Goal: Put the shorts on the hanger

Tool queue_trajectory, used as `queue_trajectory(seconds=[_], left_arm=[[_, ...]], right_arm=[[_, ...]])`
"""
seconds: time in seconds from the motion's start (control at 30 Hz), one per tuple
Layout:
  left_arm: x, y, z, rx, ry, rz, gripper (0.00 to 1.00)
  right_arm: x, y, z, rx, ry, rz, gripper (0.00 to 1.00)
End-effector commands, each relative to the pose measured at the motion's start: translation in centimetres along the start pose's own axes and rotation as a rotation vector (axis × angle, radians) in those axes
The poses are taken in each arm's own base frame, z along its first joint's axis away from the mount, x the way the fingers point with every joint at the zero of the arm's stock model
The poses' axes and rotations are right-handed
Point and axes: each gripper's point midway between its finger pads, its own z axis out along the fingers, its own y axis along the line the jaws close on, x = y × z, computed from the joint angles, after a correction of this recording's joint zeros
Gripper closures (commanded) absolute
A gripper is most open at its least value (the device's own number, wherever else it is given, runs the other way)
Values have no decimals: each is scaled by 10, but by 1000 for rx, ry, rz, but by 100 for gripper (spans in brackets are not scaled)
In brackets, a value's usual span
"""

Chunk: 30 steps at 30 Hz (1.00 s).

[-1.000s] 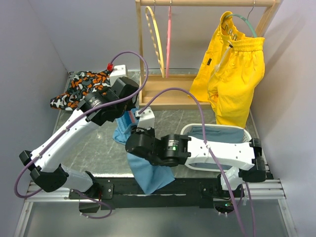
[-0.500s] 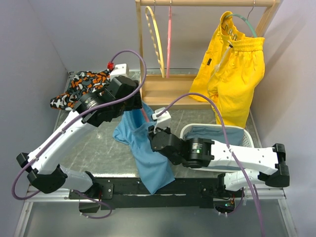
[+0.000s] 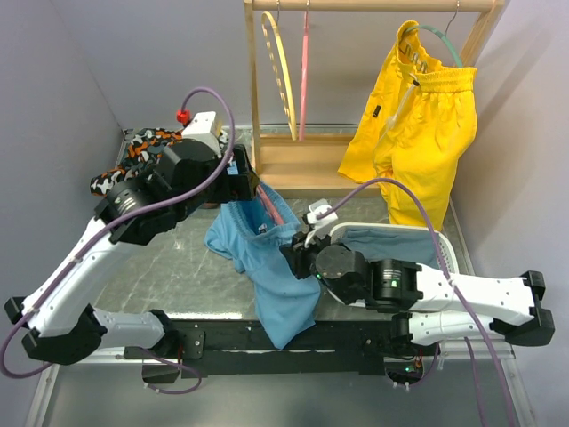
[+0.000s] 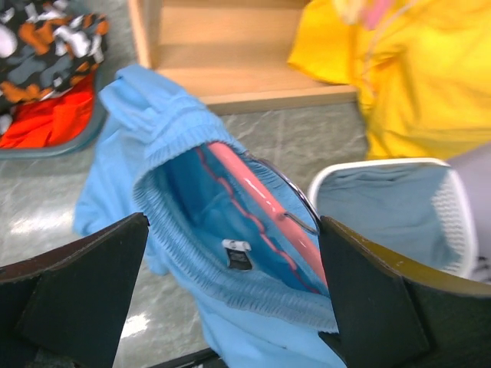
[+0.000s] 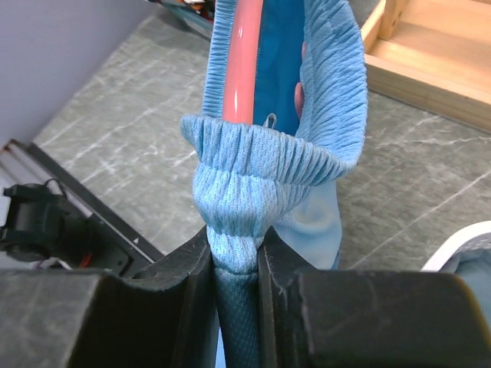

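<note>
The hanger's hook should next hang on a bare part of the bar [image 3: 397, 5] beside the yellow shorts, so I need to move my right gripper up and outward, then release the light blue shorts' waistband.
The light blue shorts [image 3: 267, 267] hang over the table's front edge, their waistband [image 4: 192, 253] spread open. The pink hanger [image 3: 271, 206] runs through the waistband opening; its pink bar [image 4: 265, 203] and metal hook show inside the shorts. My left gripper [image 3: 249, 182] is open, its jaws wide on either side of the waistband [image 4: 234, 226] and touching nothing. My right gripper [image 3: 298, 253] is shut on a bunched fold of the waistband [image 5: 253, 184], with the hanger bar [image 5: 242, 54] rising just beyond its fingertips [image 5: 236, 245].
A wooden rack [image 3: 302, 165] stands at the back with a yellow hanger [image 3: 280, 62], a second pink hanger [image 3: 304, 71] and yellow shorts [image 3: 427, 133] on a teal hanger. A white basket [image 3: 449, 249] lies right. A patterned garment [image 3: 147, 151] lies back left.
My left gripper has opened, let go of the shorts and drawn back up and left. My right gripper has moved right, still holding the waistband, and the shorts have spread open.
</note>
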Motion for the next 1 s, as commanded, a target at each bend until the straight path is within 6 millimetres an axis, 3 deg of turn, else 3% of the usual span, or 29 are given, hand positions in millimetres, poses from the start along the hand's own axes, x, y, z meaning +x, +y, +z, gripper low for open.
queue_trajectory(seconds=[0.0, 0.2, 0.57, 0.7, 0.83, 0.97], left_arm=[[-41, -13, -40, 154, -159, -24, 3], [-32, -36, -43, 303, -133, 42, 4], [-35, -38, -48, 327, -159, 30, 3], [-36, -38, -48, 331, -166, 16, 3], [-36, -38, -48, 333, -170, 5, 4], [-35, -36, -47, 326, -174, 1, 4]], right_arm=[[-27, -23, -13, 66, -123, 106, 100], [-25, -24, -15, 61, -111, 104, 100], [-10, -57, -26, 193, -105, 208, 100], [-19, -77, -31, 237, -145, 281, 100], [-32, -95, -18, 272, -150, 313, 100], [-77, -103, -13, 241, -221, 324, 100]])
